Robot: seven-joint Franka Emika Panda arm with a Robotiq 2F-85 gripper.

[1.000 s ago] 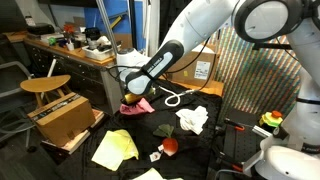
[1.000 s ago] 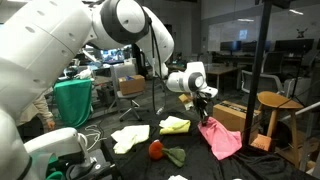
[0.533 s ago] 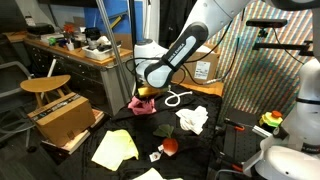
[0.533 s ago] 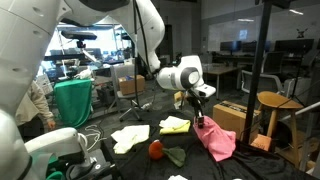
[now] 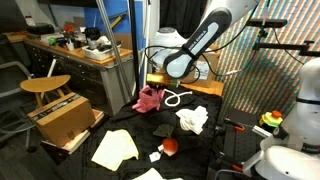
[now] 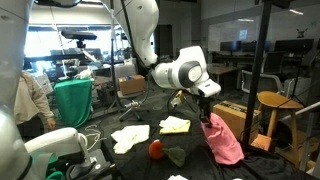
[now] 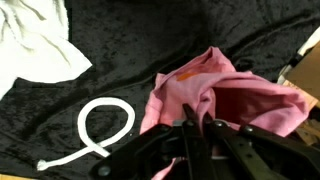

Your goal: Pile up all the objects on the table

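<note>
The robot's gripper will rise and move toward the white rope loop, then lower the pink cloth (image 7: 215, 95) over it, because the loop is still uncovered beside the cloth.
My gripper (image 7: 197, 125) is shut on a pink cloth (image 7: 215, 95) and holds it hanging above the black table. The cloth shows in both exterior views (image 5: 149, 98) (image 6: 222, 140), with the gripper above it (image 5: 156, 86) (image 6: 206, 117). A white cloth (image 5: 192, 119) (image 7: 35, 40) lies near the middle. A yellow cloth (image 5: 114, 148) (image 6: 175, 124) lies flat. A red toy vegetable with dark green leaves lies on the table. Another yellow cloth (image 6: 130, 137) lies near the front edge.
A white rope loop (image 7: 103, 128) (image 5: 175, 97) lies on the black table cover (image 7: 120, 70) below the gripper. A cardboard box (image 5: 62, 118) and a wooden stool (image 5: 46, 86) stand beside the table. A black pole (image 6: 264, 80) rises close by.
My gripper has carried the pink cloth sideways across the table, from near the table's edge by the box toward the rope loop and the white cloth.
</note>
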